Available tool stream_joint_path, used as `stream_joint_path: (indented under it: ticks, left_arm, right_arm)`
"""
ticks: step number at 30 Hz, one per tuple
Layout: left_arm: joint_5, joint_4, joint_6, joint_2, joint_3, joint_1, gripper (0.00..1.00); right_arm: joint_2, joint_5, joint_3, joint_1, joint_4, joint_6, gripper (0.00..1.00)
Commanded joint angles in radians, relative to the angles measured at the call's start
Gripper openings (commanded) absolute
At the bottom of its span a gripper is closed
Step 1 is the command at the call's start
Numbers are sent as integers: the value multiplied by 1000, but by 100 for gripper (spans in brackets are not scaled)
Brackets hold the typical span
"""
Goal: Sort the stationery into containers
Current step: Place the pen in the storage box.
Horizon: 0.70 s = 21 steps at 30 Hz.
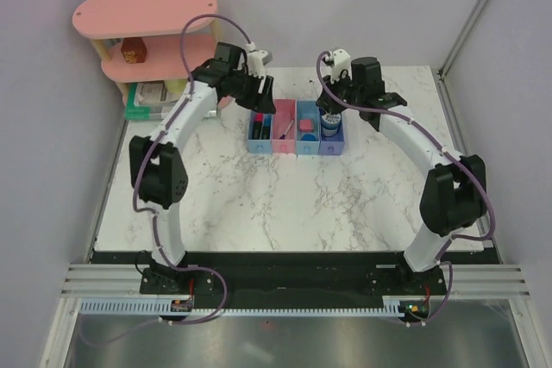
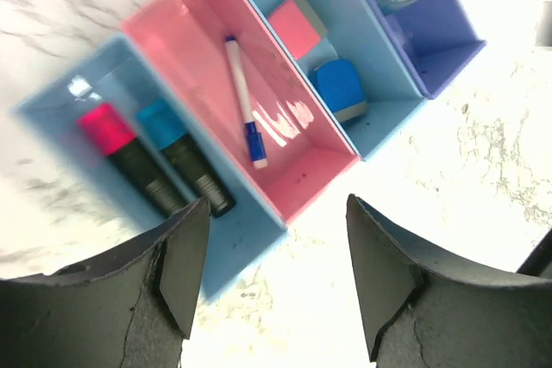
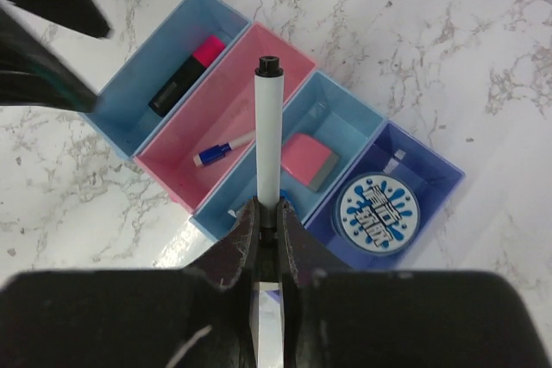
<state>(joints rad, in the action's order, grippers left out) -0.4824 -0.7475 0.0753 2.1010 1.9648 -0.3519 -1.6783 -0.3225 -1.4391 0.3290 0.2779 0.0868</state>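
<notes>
My right gripper takes the white pen left in the top view next, then down over the pink bin (image 1: 282, 121) (image 3: 226, 112), then releases it, as another pen lies there.
Four containers stand in a row: a light blue bin (image 2: 65, 114), a pink bin (image 2: 185, 32), a light blue bin (image 2: 379, 109) and a darker blue bin (image 2: 448, 49). In the first lie a pink-capped marker (image 2: 121, 148) and a blue-capped marker (image 2: 177, 148). The pink bin holds a white pen with blue cap (image 2: 244, 101). A pink eraser (image 2: 296, 25) and a blue block (image 2: 338, 88) share the third, and a round tin (image 3: 377, 211) fills the fourth. My left gripper (image 2: 276, 213) hangs open and empty above the bins' end. My right gripper (image 3: 268, 211) is shut on a white pen (image 3: 268, 127) over the bins.
A large pink tiered shelf (image 1: 147, 15) stands at the back left with a small red-brown box (image 1: 132, 51) on it. A green-edged stack of books (image 1: 147, 102) lies under it, beside the left arm. The marble table (image 1: 285, 204) stretches toward the arm bases.
</notes>
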Motion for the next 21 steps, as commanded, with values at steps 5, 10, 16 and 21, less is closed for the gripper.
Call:
stream_joint_path:
  ticks: [5, 10, 16, 21]
  left_arm:
    - [68, 57, 145, -421, -299, 25, 73]
    - [88, 17, 175, -533, -443, 24, 74]
    - [96, 20, 178, -616, -541, 24, 74]
    - [97, 16, 179, -615, -535, 25, 74]
  right_arm:
    - [-199, -104, -159, 41, -154, -142, 0]
    - [-308, -119, -208, 77, -186, -171, 0]
    - [-414, -115, -239, 94, -230, -200, 0]
    - [-472, -109, -264, 110, -236, -199, 0]
